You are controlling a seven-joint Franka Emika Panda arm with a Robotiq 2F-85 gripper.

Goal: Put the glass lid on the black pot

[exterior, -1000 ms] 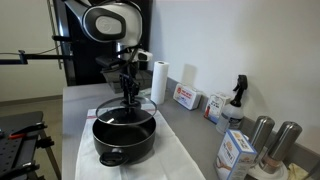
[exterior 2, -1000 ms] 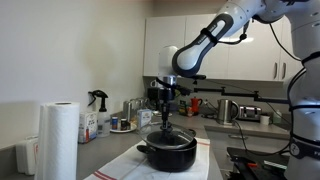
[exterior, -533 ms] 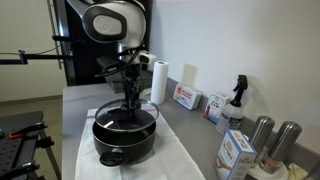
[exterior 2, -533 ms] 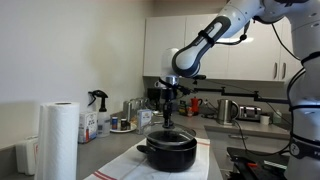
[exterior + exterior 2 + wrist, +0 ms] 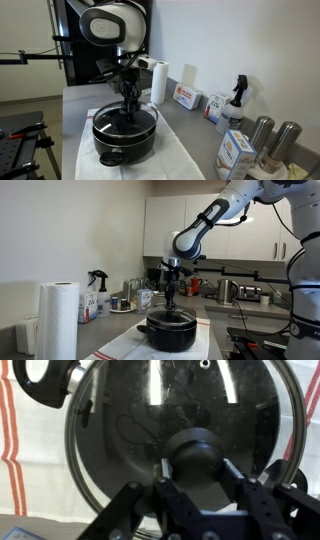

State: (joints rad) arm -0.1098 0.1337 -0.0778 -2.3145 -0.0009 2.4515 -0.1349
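The glass lid is centred over the black pot but still slightly raised, so next I need to lower my gripper a little toward the pot's opening (image 5: 124, 124) (image 5: 186, 428) and let go of the lid's knob.
The black pot (image 5: 123, 140) stands on a white cloth with red stripes on the counter; it also shows in an exterior view (image 5: 168, 332). The glass lid (image 5: 180, 405) with its thin metal rim lies over the pot's mouth, nearly level, and fills the wrist view. My gripper (image 5: 192, 462) is shut on the lid's black knob (image 5: 198, 452), one finger on each side. In both exterior views the gripper (image 5: 128, 100) (image 5: 172, 299) hangs straight down over the pot's centre. A pot handle (image 5: 47, 382) shows at the top left of the wrist view.
A paper towel roll (image 5: 158, 82), boxes (image 5: 186, 97), a spray bottle (image 5: 236, 100) and two steel canisters (image 5: 273, 140) line the wall side of the counter. The same paper towel roll (image 5: 59, 318) stands near the camera in one exterior view. Kettle and jars (image 5: 228, 290) stand behind the pot.
My gripper has come down with the lid. The lid was tilted above the pot a second ago and now lies lower and almost level on the pot's rim.
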